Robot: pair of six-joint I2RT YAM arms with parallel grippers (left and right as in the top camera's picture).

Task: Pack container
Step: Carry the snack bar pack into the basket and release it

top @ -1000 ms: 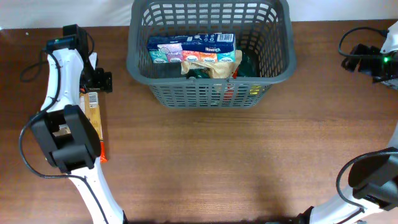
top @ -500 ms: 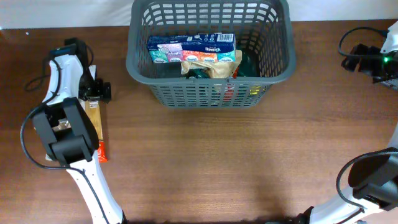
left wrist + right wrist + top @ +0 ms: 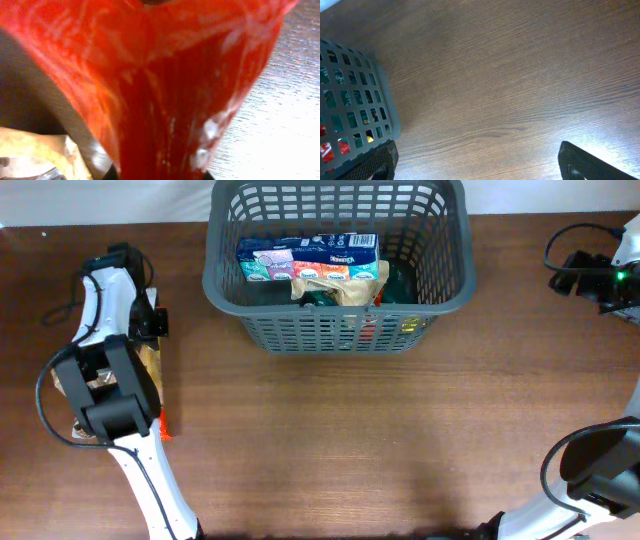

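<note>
I need to lift the red snack pack with my left gripper first, to get it outward over the container's rim. Then I need to release it inside, where space shows (image 3: 404,258) beside the packs.
The container (image 3: 338,330), a dark grey slotted basket, stands at the back middle of the table with several snack packs (image 3: 310,262) inside. My left gripper (image 3: 152,328) is down at the table's left side over loose packs. A red snack pack (image 3: 165,85) fills the left wrist view, and the left gripper (image 3: 160,175) is shut on it. Only a red edge (image 3: 163,425) shows in the overhead view. My right gripper (image 3: 477,165) stands open over bare wood, right of the container (image 3: 350,100), with nothing between its fingers.
A tan-yellow pack (image 3: 150,370) lies on the table beside the red one, also seen as the yellow pack (image 3: 35,152). The right arm (image 3: 590,275) sits at the far right edge with its cables. Brown wooden tabletop (image 3: 380,430) stretches in front of the container.
The left gripper has come down onto the packs and shut on the red pack. The right arm has not moved.
</note>
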